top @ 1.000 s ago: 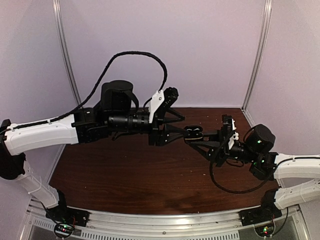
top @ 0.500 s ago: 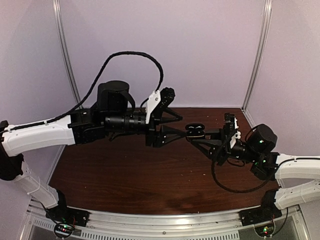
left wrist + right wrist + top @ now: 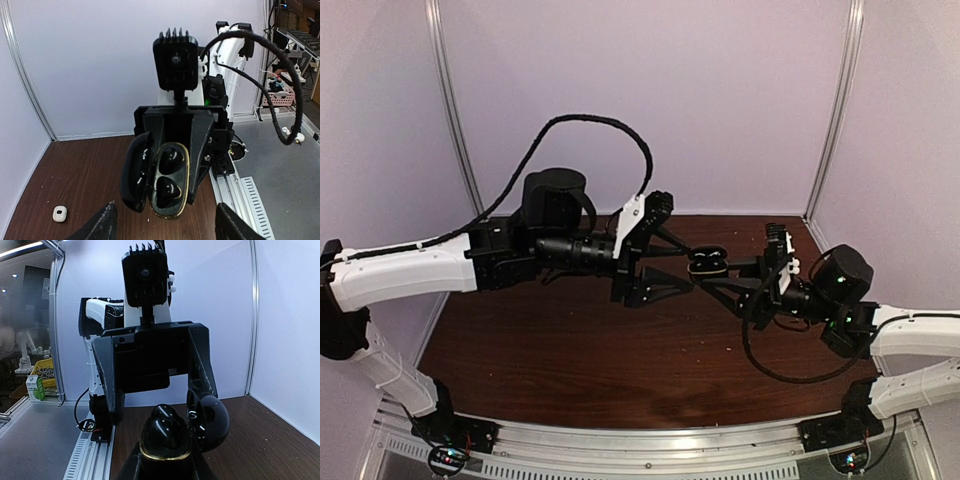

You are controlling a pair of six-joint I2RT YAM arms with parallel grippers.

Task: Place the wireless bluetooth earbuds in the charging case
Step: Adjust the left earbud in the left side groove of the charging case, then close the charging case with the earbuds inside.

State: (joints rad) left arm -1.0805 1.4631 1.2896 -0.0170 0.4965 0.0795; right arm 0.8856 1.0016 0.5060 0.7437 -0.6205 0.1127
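Note:
Next, my right gripper should tilt downward, move left in the top view and bring the case [image 3: 708, 262] down to release it on the tabletop, since both earbuds fill its sockets.
The black charging case [image 3: 176, 172] with a gold rim hangs above the table, its lid [image 3: 134, 175] swung open to the back. My right gripper [image 3: 165, 472] is shut on its lower body. Two rounded black earbuds [image 3: 172, 156] sit in its sockets, and they bulge above the rim [image 3: 167, 427] in the right wrist view. My left gripper [image 3: 164, 226] is open and faces the case, with a fingertip [image 3: 102, 225] on each side and nothing between them. From above, the case [image 3: 708, 262] sits between the two grippers, just off the left gripper [image 3: 688, 267].
A small white rounded object [image 3: 60, 213] lies on the brown table [image 3: 580, 350] towards the back right corner. Pale walls with metal posts [image 3: 455, 130] enclose the back and sides. A ribbed aluminium rail [image 3: 650, 445] runs along the near edge.
The left gripper's jaws have spread wider in front of the case. The right gripper has kept its hold and shifted the case slightly.

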